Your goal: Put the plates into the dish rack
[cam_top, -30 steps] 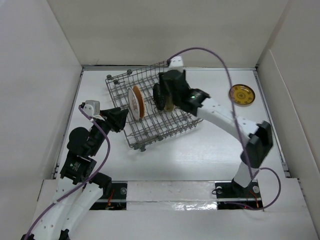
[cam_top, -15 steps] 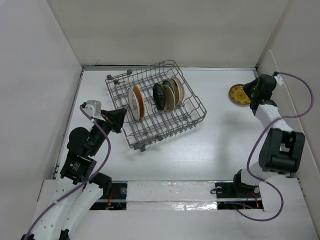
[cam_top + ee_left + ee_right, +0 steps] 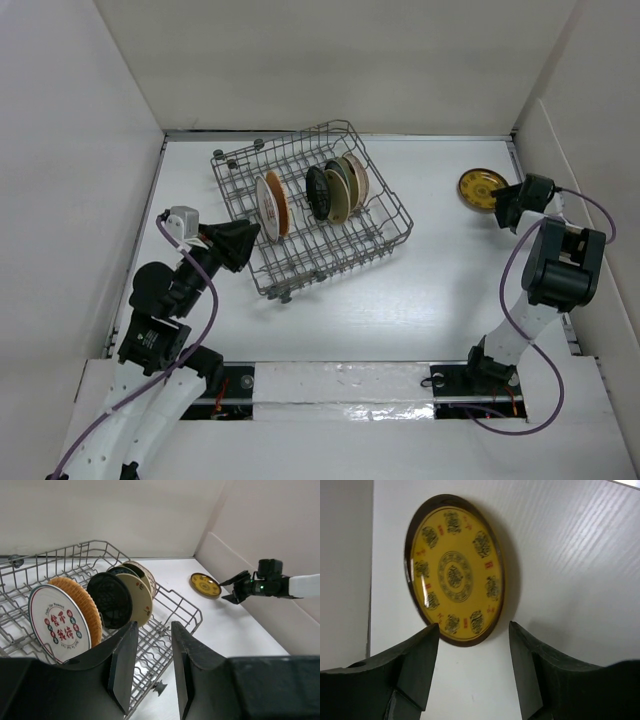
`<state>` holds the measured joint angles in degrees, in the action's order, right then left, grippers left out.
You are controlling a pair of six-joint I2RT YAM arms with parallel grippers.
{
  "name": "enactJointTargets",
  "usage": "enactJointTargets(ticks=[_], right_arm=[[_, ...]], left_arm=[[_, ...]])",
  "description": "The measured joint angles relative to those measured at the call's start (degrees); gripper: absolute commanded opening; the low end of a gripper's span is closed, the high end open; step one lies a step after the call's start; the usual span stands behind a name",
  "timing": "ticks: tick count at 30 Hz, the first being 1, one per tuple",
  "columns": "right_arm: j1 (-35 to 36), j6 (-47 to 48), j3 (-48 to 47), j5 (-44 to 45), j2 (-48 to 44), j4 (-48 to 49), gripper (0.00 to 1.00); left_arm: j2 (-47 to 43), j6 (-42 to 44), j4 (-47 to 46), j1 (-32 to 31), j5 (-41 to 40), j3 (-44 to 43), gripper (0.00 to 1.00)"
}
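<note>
The yellow plate's near rim (image 3: 495,206) (image 3: 474,641) is the next place for my right gripper, which will move down a little and reach away from my base onto it.
The grey wire dish rack (image 3: 345,250) sits at the centre back, and at the left in the left wrist view (image 3: 190,614). Several plates stand on edge in it: a whitish one (image 3: 57,625), an orange woven one (image 3: 84,602), a black one (image 3: 110,600), a cream one (image 3: 139,600), and others behind. A yellow plate with a dark pattern (image 3: 483,189) lies flat at the far right. My right gripper (image 3: 503,208) is open and empty, its fingertips just short of that plate's near rim (image 3: 455,570). My left gripper (image 3: 243,237) is open and empty at the rack's left corner.
White walls enclose the table on the left, back and right. The yellow plate lies close to the right wall (image 3: 345,580). The rack sits turned at an angle, with small feet (image 3: 159,687) along its front edge.
My right arm has swung away from the rack to the far right and come down beside the yellow plate. My left gripper has barely moved.
</note>
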<state>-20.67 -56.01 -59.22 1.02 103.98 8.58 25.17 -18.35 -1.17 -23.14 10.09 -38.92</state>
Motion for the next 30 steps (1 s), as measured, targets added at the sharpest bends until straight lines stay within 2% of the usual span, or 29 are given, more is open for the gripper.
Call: enactJointTargets(ticks=[4,8,12,16,18,20,21,23,30], right_arm=[[-0.7,-2.0,-0.9,0.1,4.2,-0.9,0.58],[-0.2,-2.9,-1.9,2.3,4.6,-1.5,0.52],[0.1,-2.8,-3.2,3.4,5.6,-3.5,0.39],[0.3,-2.2,-7.0,4.2,7.8,-6.4,0.32],[0.6,-1.7,-9.4,4.7,8.7,-8.3,0.21],[0.9,-1.2,-11.1,5.0,9.7,-9.1,0.14],[0.9,-1.0,-11.6,5.0,10.1,-9.5,0.07],[0.8,-0.8,-11.8,4.7,10.4,-9.4,0.00],[0.0,-0.6,-7.0,2.8,8.0,-4.6,0.00]], left_arm=[[-1.2,-0.2,-0.6,0.0,1.0,0.0,0.32],[-1.7,-0.2,-0.7,0.0,1.7,0.0,0.32],[-2.3,-0.3,-0.8,0.0,2.0,0.0,0.33],[-2.5,-0.4,-0.9,0.0,2.2,0.0,0.33],[-2.4,-0.4,-0.9,0.0,2.5,0.0,0.34],[-2.4,-0.4,-0.9,0.0,2.7,0.0,0.34],[-2.4,-0.4,-0.9,0.0,2.8,0.0,0.34],[-2.4,-0.4,-1.0,0.0,2.8,0.0,0.34],[-2.4,-0.4,-1.0,0.0,2.8,0.0,0.34]])
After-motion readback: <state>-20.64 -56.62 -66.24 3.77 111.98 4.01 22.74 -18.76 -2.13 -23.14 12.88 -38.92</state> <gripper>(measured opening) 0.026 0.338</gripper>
